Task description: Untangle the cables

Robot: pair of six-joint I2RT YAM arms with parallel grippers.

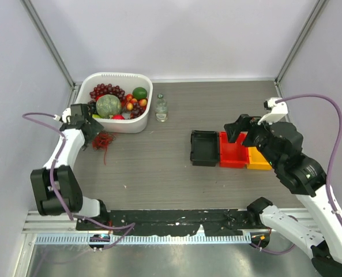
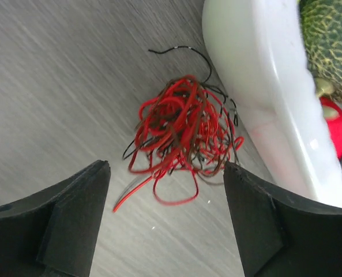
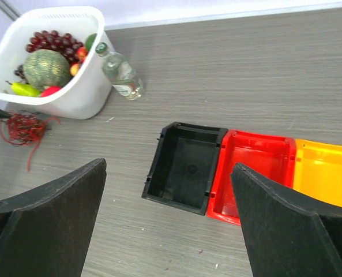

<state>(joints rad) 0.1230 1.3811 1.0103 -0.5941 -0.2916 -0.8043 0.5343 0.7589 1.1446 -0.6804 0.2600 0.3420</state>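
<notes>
I should next swing my right gripper down and to its left in the top view onto a dark wire, as the cables lie that way.
The cables are a fist-sized clump of thin red and dark wires lying on the table beside the white tub. They also show in the top view and small at the left of the right wrist view. My left gripper is open and empty, hovering just short of the clump, with a finger on each side. My right gripper is open and empty, high over the bins at the right, far from the cables.
The white tub holds grapes, a melon and other fruit. A small glass bottle stands beside it. Black, red and yellow bins sit in a row at right-centre.
</notes>
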